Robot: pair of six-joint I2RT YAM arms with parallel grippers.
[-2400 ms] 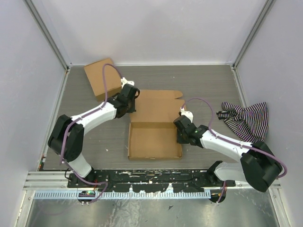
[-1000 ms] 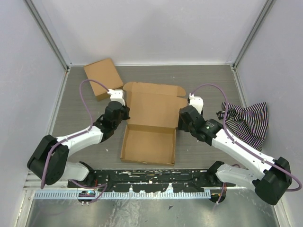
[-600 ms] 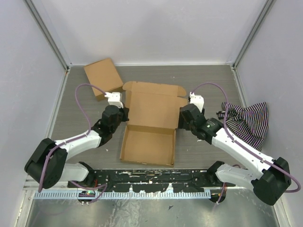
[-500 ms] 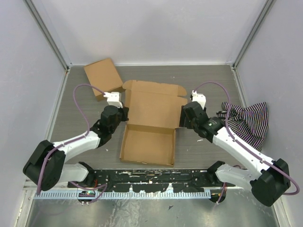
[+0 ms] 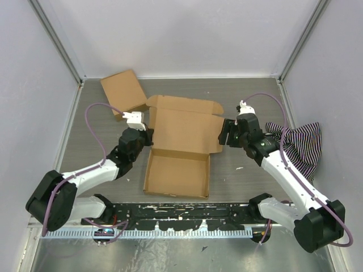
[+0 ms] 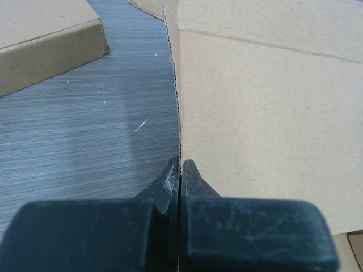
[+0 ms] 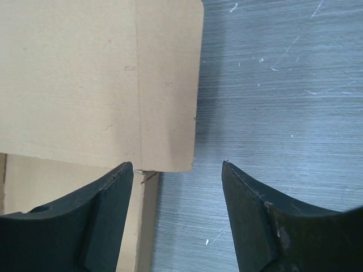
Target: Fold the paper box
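The lid's unheld side edge (image 5: pixel 220 140) (image 7: pixel 191 137) is next for my right gripper, which should first move away from my base and then lower to that edge.
The paper box (image 5: pixel 180 148) lies mid-table as a shallow brown tray with its lid panel (image 5: pixel 184 129) tilted up behind it. My left gripper (image 5: pixel 146 135) is shut on the lid's left side flap; in the left wrist view the flap's corrugated edge (image 6: pixel 180 113) runs straight into my closed left gripper (image 6: pixel 180 165). My right gripper (image 5: pixel 226 136) hangs open just off the lid's right flap. In the right wrist view that flap's corner (image 7: pixel 170 113) sits ahead of my right gripper (image 7: pixel 177 165), touching neither finger.
A smaller closed brown box (image 5: pixel 123 93) lies at the back left, close to my left wrist, and also shows in the left wrist view as a low box (image 6: pixel 45 39). A striped cloth (image 5: pixel 295 143) is bunched by the right wall.
My right gripper let go of the lid's right flap, opened wider and drew back to the right and up. The left gripper kept its pinch and barely moved.
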